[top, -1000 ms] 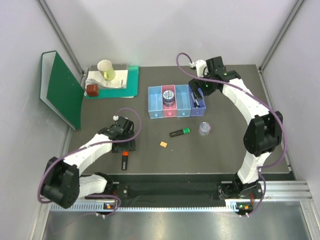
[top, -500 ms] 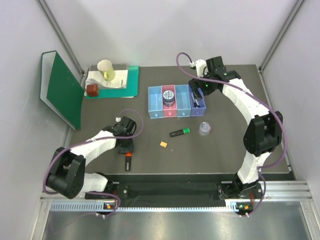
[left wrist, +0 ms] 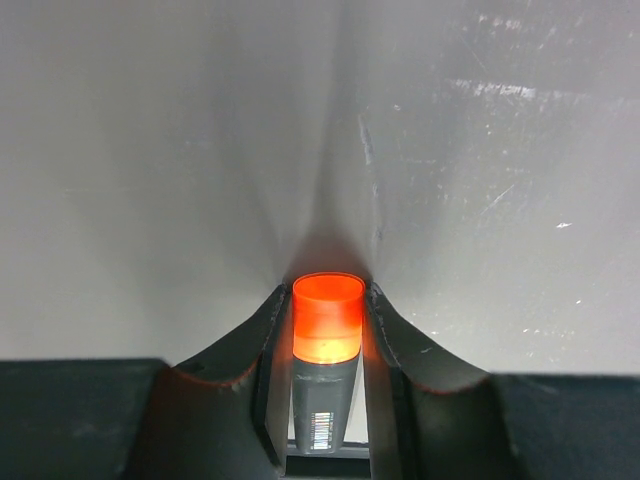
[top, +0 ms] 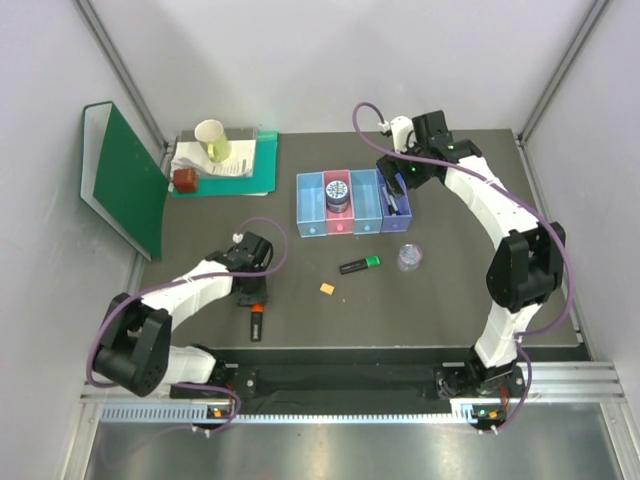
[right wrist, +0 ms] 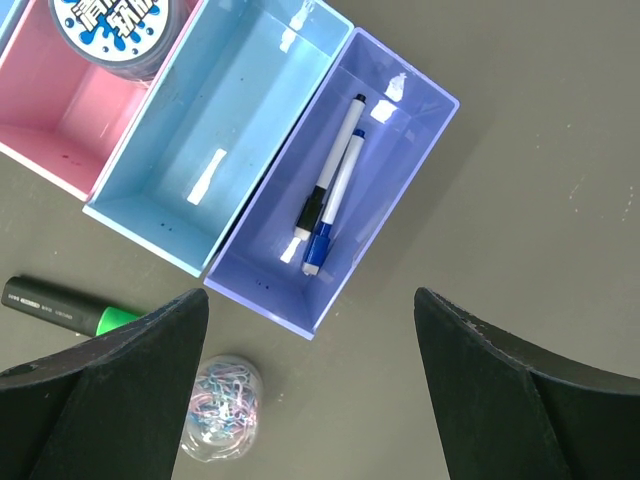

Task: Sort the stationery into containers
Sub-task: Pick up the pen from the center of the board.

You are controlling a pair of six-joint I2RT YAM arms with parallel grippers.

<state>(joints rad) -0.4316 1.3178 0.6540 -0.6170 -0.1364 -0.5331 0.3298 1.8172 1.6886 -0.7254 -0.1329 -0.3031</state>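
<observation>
My left gripper will lift the black highlighter (top: 255,322) outward over the empty blue bin beside the pink one, then open.
My left gripper (top: 252,297) is shut on the orange-capped black highlighter (top: 255,322) low over the table; in the left wrist view both fingers press the orange cap (left wrist: 327,318). My right gripper (top: 396,183) hangs open and empty above the purple bin (right wrist: 400,170), which holds two slim pens (right wrist: 330,195). The blue-patterned tin (top: 337,191) sits in the pink bin (top: 338,224). The light blue bin (top: 310,205) and blue bin (top: 366,208) hold nothing. The green-capped highlighter (top: 360,264), clear tub (top: 410,257) of paper clips and tan block (top: 326,288) lie on the table in front of the bins.
A green folder (top: 125,180) leans at the far left. A mug (top: 212,138), papers and a brown block (top: 185,180) sit on a green tray at the back left. The near table edge lies just below the left gripper.
My left gripper shifted slightly right and closed around the orange-capped highlighter, which turned a little. The right arm has not moved.
</observation>
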